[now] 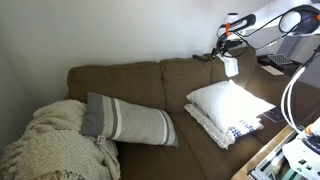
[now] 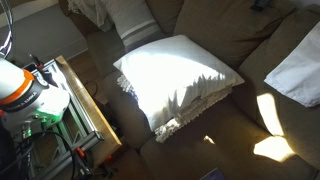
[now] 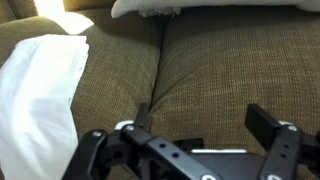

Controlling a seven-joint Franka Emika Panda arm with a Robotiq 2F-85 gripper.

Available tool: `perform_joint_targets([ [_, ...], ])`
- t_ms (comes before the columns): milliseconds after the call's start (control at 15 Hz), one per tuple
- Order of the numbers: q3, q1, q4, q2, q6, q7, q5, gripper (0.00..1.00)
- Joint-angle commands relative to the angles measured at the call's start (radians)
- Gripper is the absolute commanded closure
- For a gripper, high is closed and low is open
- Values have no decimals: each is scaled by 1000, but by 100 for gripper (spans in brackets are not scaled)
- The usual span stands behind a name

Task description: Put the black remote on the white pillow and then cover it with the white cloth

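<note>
The black remote on the sofa back shows between the open gripper's fingers, below and outward of the gripper, so the robot will lower the gripper outward onto it.
The white pillow (image 1: 228, 100) (image 2: 180, 78) lies plump on the right sofa seat, on top of a flatter cushion with blue marks (image 1: 238, 130). Its edge shows at the top of the wrist view (image 3: 200, 8). The white cloth (image 3: 35, 95) (image 2: 300, 62) lies limp on the brown sofa beside the pillow, and in an exterior view (image 1: 231, 66) it shows just below my gripper. My gripper (image 3: 200, 122) (image 1: 223, 44) is open and empty above bare sofa fabric, with the cloth to its left in the wrist view. The black remote sits on the sofa back.
A striped grey-and-cream pillow (image 1: 125, 120) and a chunky cream knitted blanket (image 1: 50, 145) fill the left of the sofa. A wooden table edge (image 2: 85, 105) with equipment stands in front of the sofa. A laptop (image 1: 280, 62) sits at the far right.
</note>
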Motion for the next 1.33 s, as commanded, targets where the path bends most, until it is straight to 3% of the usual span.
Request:
perform_joint_targets([
  [0, 25, -35, 185, 160, 42, -26, 12, 0],
  [467, 90, -93, 406, 358, 200, -81, 53, 0],
  [1067, 206, -148, 633, 521, 195, -221, 119, 0],
  [1133, 213, -150, 650, 534, 189, -232, 121, 6],
  [1200, 219, -151, 663, 545, 186, -241, 123, 25],
  [1267, 226, -152, 678, 556, 181, -251, 126, 34],
])
